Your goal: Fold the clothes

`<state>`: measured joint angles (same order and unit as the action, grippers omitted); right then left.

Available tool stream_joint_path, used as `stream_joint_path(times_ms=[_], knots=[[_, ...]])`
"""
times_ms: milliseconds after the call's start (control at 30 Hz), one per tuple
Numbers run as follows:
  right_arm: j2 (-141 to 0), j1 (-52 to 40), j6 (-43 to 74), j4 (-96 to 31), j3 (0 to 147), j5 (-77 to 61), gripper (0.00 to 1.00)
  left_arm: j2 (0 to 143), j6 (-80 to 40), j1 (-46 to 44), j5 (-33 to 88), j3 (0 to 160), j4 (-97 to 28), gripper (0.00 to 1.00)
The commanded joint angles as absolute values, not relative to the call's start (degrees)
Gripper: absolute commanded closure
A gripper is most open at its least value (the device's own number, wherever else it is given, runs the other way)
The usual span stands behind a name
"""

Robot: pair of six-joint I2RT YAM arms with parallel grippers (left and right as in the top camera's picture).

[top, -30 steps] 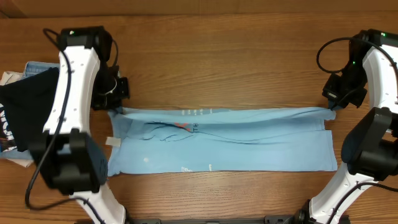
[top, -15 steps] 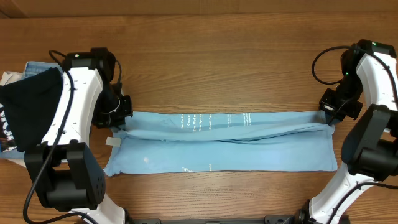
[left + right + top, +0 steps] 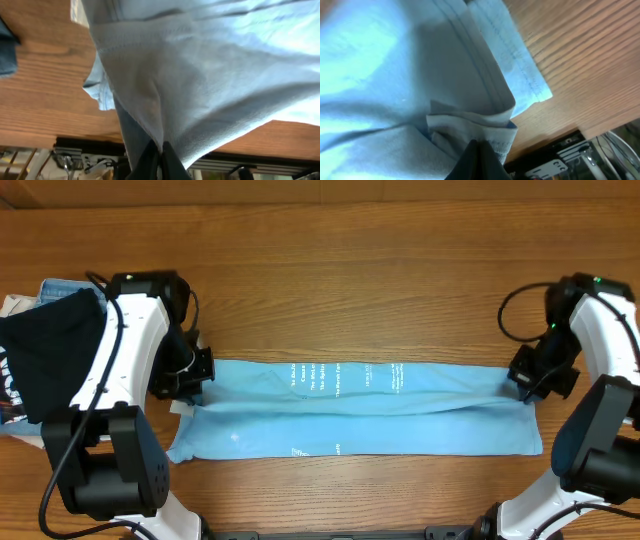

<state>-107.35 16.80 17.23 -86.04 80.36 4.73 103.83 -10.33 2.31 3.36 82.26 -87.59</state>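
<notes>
Next, my right gripper lowers slightly back and releases the bunched hem onto the shirt's lower layer.
The sky-blue T-shirt lies stretched in a long band across the table, with white lettering showing on its upper folded layer. My left gripper is shut on its left end; in the left wrist view the cloth runs into the closed black jaws. My right gripper is shut on its right end; in the right wrist view a bunched hem is pinched in the closed jaws. The folded-over layer reaches about halfway down the lower layer.
A black garment with white print lies on a pile at the table's left edge, with blue denim under it. Bare wooden table lies behind the shirt. The table's front edge and a metal frame show in the wrist views.
Both grippers have moved toward the front with the shirt's upper edge, laying it down over the lower part. The white lettering has come into view on the folded layer.
</notes>
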Motion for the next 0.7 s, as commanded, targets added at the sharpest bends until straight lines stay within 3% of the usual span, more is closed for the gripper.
stream_joint_path(times_ms=[0, 467, 567, 667], knots=[[-106.34, 17.12, 18.09, -85.01, 78.17, 5.13, 0.96, 103.04, -9.43, 2.61, 2.74, 79.20, -87.31, 0.96], [-106.32, 20.71, 21.30, -84.07, 77.06, 9.39, 0.96, 103.04, -13.23, 2.66, -3.42, 76.95, -86.17, 0.96], [-106.34, 20.71, 21.28, -83.44, 77.06, 8.84, 0.85, 103.04, -13.28, 2.66, -3.16, 76.95, -86.35, 0.96], [-106.34, 20.71, 21.28, -83.35, 77.06, 8.82, 0.84, 103.04, -13.23, 2.59, -3.16, 76.95, -86.94, 0.96]])
